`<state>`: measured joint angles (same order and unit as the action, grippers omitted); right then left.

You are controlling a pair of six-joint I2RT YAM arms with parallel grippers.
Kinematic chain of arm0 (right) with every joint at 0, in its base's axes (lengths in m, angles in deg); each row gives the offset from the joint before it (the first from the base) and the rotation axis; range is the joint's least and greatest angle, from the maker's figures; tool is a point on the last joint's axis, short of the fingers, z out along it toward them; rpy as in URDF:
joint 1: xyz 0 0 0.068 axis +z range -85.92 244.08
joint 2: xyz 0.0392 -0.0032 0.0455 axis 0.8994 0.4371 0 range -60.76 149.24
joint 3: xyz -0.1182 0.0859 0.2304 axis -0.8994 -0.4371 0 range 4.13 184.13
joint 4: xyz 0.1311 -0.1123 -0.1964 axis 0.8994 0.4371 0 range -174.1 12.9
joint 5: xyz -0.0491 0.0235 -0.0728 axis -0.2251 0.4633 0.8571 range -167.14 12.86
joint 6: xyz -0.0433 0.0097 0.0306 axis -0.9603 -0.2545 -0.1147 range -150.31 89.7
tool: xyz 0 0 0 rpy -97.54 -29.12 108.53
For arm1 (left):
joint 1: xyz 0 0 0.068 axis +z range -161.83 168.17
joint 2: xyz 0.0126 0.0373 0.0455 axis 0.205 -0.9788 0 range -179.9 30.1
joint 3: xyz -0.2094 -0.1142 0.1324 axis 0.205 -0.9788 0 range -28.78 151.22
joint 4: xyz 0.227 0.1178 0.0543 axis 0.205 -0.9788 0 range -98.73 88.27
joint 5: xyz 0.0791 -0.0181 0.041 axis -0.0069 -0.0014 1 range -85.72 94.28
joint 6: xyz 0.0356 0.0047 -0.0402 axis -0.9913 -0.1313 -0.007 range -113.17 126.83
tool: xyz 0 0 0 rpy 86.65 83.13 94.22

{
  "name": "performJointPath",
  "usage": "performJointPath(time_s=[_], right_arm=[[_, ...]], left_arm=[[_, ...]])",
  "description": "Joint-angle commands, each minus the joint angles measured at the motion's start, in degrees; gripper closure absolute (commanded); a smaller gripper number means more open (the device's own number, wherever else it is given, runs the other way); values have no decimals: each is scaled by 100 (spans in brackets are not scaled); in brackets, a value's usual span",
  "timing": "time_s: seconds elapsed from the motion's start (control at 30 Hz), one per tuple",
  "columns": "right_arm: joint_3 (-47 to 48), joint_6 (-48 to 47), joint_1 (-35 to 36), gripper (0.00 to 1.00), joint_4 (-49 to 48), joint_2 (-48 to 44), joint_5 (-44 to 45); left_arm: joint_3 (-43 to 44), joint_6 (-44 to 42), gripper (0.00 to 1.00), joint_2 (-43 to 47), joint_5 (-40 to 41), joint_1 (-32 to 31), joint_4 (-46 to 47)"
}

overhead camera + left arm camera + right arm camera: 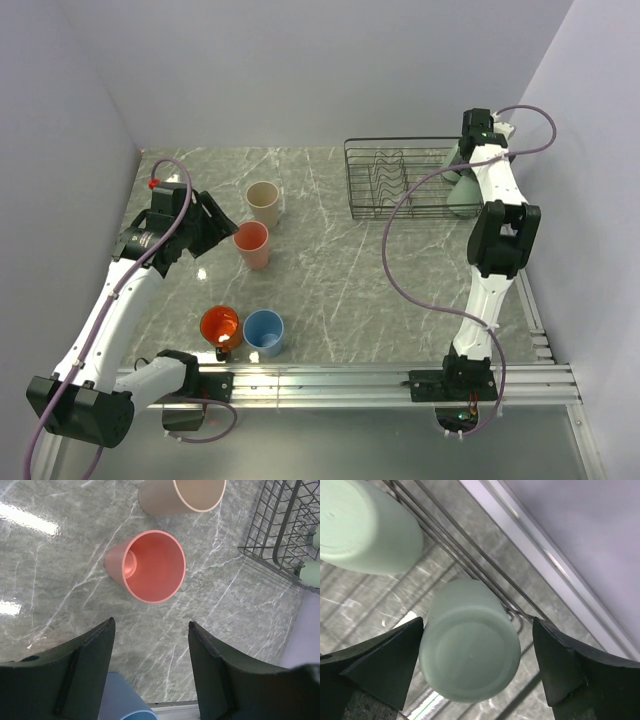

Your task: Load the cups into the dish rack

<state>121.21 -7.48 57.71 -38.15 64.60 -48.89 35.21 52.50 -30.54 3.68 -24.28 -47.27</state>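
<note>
The salmon pink cup (pixel 252 245) stands opening up, so I should next lower my left gripper to the nearest side of the salmon pink cup's rim.
The salmon pink cup (pixel 252 245) stands upright just right of my open, empty left gripper (pixel 222 228). In the left wrist view the pink cup (pixel 150 567) lies ahead of the gripper (pixel 151 625), apart from it. The beige cup (pixel 264 203) stands behind it. The orange mug (pixel 219 327) and light blue cup (pixel 263 332) stand near the front. My right gripper (pixel 466 160) hangs over the right end of the dish rack (pixel 400 178). It is open around an upside-down pale green cup (pixel 470 647). A second pale green cup (pixel 365 527) sits beside it.
The rack's wavy plate wires (pixel 388 175) fill its middle. The right wall (pixel 580 525) runs close behind the rack's end. The rack corner (pixel 280 535) shows at the right of the left wrist view. A metal rail (pixel 350 380) runs along the front edge.
</note>
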Motion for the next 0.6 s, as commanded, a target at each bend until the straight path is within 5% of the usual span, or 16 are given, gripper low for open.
performJointPath(time_s=[0.0, 0.57], right_arm=[[-141, -77, -31, 4, 36, -582, 357], [-62, 248, 258, 1, 888, -2533, -100]], left_arm=[[53, -181, 34, 79, 43, 23, -16], [0, -620, 36, -737, 51, 41, 18]])
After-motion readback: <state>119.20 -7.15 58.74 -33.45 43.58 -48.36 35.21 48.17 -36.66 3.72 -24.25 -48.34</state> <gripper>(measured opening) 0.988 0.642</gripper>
